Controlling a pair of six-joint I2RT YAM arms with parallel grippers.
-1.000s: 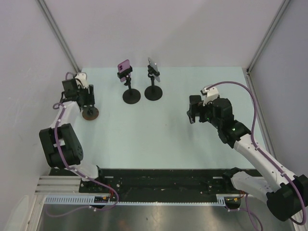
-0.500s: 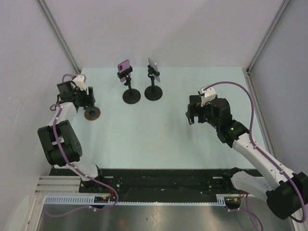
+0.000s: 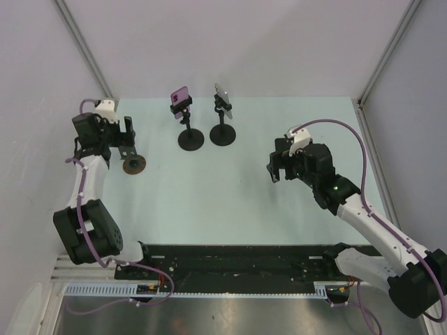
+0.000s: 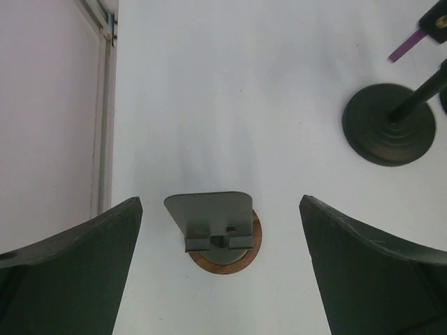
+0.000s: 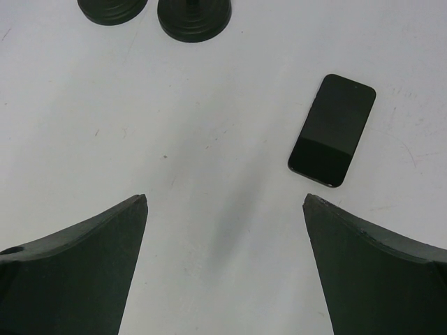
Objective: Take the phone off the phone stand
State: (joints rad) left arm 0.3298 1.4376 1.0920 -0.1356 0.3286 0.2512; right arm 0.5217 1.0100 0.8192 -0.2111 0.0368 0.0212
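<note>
I should next move my left gripper outward and to the right in the top view, from the grey stand onto the purple phone's edge, because that stand is empty.
A purple phone and a grey phone sit clamped on two black stands at the back of the table. My left gripper is open above a small empty grey stand on a brown round base. In the left wrist view that stand lies between the open fingers of my left gripper. My right gripper is open and empty over the table's middle right. In the right wrist view a black phone lies flat on the table, ahead and to the right of my right gripper. Only its end shows in the top view, behind my right gripper.
The left wall and its frame post run close beside the left gripper. One black stand base and the purple phone's edge show at the upper right of the left wrist view. Both black bases sit at the top of the right wrist view.
My left gripper has risen, still above the small brown-based stand. My right gripper has shifted slightly to the left.
</note>
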